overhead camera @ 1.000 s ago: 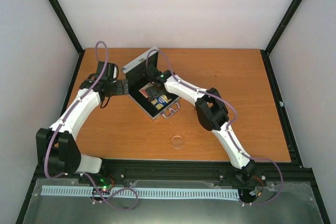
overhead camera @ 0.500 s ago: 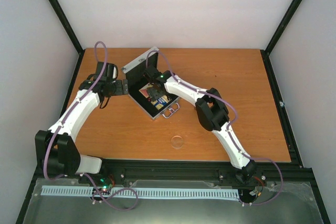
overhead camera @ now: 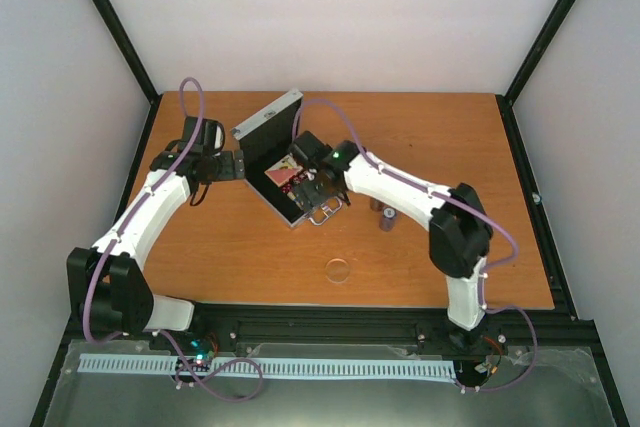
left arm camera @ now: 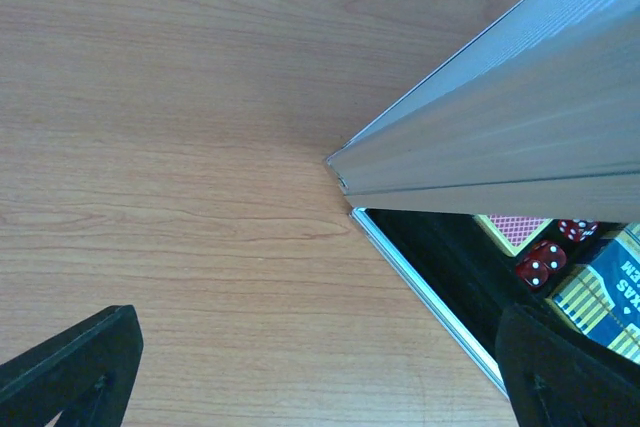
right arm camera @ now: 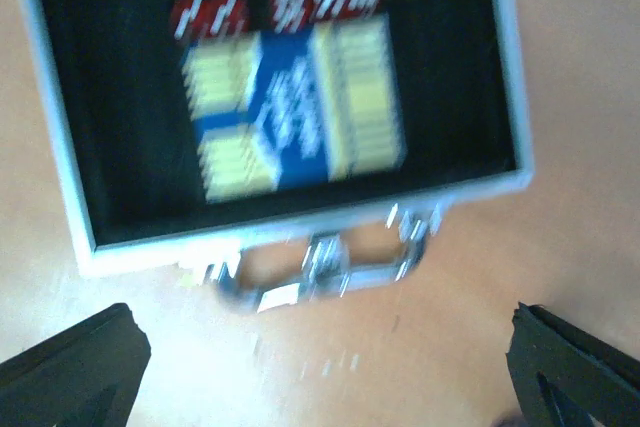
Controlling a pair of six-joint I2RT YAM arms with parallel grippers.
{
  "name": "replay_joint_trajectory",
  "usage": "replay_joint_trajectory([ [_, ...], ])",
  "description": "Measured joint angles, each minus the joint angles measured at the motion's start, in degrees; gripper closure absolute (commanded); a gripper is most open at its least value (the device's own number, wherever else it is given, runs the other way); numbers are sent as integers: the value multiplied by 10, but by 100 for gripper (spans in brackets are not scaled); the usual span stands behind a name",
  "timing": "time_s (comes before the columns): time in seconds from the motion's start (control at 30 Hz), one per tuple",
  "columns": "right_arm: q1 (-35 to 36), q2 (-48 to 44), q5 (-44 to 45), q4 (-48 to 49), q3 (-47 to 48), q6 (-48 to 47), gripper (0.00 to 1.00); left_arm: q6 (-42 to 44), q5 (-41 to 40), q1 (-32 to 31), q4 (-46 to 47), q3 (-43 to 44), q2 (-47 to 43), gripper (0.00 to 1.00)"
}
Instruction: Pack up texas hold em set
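Observation:
Next, my right gripper will bring its open fingers back past the handle and down around the clear disc [overhead camera: 338, 269], which lies flat below it and nearer my base.
The silver case [overhead camera: 281, 203] lies open on the table, its lid [overhead camera: 264, 120] raised at the back left. Inside lie a blue-yellow deck [right arm camera: 290, 112], a red-white deck [left arm camera: 515, 230] and red dice [left arm camera: 540, 262]. My right gripper [overhead camera: 318, 190] hovers open over the case's front edge, above the metal handle [right arm camera: 320, 267]; the right wrist view is blurred. The left gripper [overhead camera: 236, 165] stands open at the case's left corner, whose rim [left arm camera: 420, 282] runs between its fingers. Two dark chip stacks [overhead camera: 384, 215] stand on the table right of the case. A clear disc [overhead camera: 338, 269] lies in front.
Black frame posts [overhead camera: 112, 27] and white walls close in the table on three sides. The wooden tabletop [overhead camera: 460, 157] spreads out right of the case. The right arm's elbow [overhead camera: 458, 237] stands high over the table's front right.
The right gripper has drawn back from deep inside the case to its front edge, and its elbow has swung right, uncovering the chip stacks. The left arm has not moved.

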Motion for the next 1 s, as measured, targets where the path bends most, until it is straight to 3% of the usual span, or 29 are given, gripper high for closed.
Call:
replay_joint_trajectory([
  [0.2, 58, -122, -75, -23, -187, 23, 0, -1, 3, 0, 1, 5, 1, 0],
  [0.37, 72, -144, -117, -25, -288, 50, 0, -5, 11, 0, 1, 5, 1, 0],
  [0.7, 106, -141, -173, 25, -350, 89, 0, -5, 14, 0, 0, 5, 1, 0],
  [1.0, 106, -113, -172, 46, -364, 101, 0, -5, 14, 0, 0, 5, 0, 0],
])
